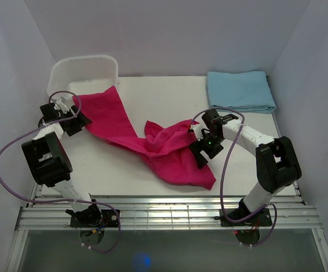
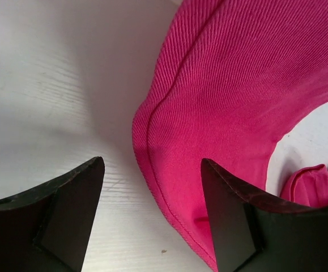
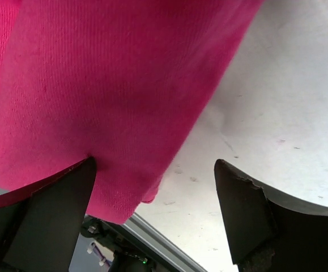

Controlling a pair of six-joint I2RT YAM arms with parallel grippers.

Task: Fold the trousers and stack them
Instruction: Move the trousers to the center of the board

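Observation:
The trousers' edge (image 1: 208, 168) (image 3: 152, 173) is between my fingers, so I will next lower my right gripper slightly back toward the bar and close it on the trousers' fold.
The magenta-pink trousers (image 1: 152, 144) lie crumpled and spread across the white table, from the basket at the back left to the front middle. My left gripper (image 1: 80, 122) is open at the trousers' left end; in the left wrist view its jaws straddle the hemmed edge (image 2: 152, 164) over the table. My right gripper (image 1: 200, 152) is open at the trousers' right side; in the right wrist view the left jaw is in front of the fabric (image 3: 107, 102) and the right jaw stands over bare table.
A white plastic basket (image 1: 84, 71) stands at the back left. A folded light blue cloth (image 1: 240, 90) lies at the back right. A metal rail (image 1: 169, 215) runs along the table's front edge. Grey walls enclose the table.

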